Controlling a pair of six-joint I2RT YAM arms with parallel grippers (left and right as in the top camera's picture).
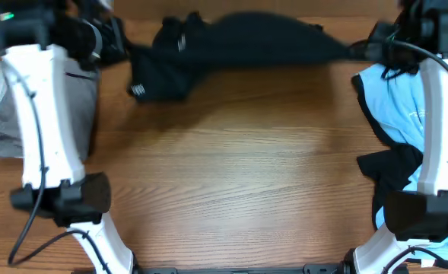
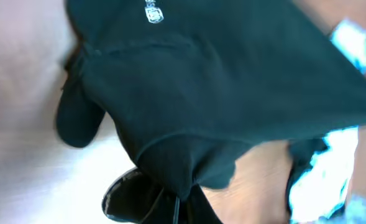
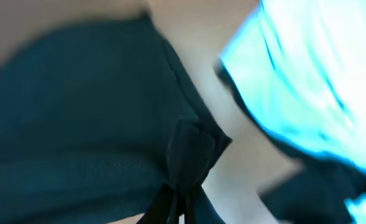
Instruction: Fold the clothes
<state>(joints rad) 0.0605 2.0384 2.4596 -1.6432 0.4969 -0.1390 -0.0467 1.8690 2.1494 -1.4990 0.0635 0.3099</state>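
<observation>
Next, my left gripper draws back and down onto the bare tabletop below and behind it and releases the tee's corner there, because the tee is stretched out between my two grippers and can be laid flat.
The black tee (image 1: 231, 46) hangs stretched across the far side of the wooden table between my two grippers, its left part bunched and drooping with small white lettering (image 1: 138, 90). My left gripper (image 1: 121, 42) is shut on the tee's left corner; in the left wrist view the black cloth (image 2: 214, 93) runs out from the jaws (image 2: 179, 202). My right gripper (image 1: 360, 52) is shut on the tee's right corner; in the right wrist view the fabric (image 3: 77, 124) bunches at the jaws (image 3: 181, 205). A light blue tee (image 1: 402, 103) lies at the right.
A grey and white pile of cloth (image 1: 11, 114) lies at the left edge under the left arm. More black cloth (image 1: 391, 167) lies with the light blue tee (image 3: 307, 74) under the right arm. The bare wooden table (image 1: 231, 175) spans the middle and front.
</observation>
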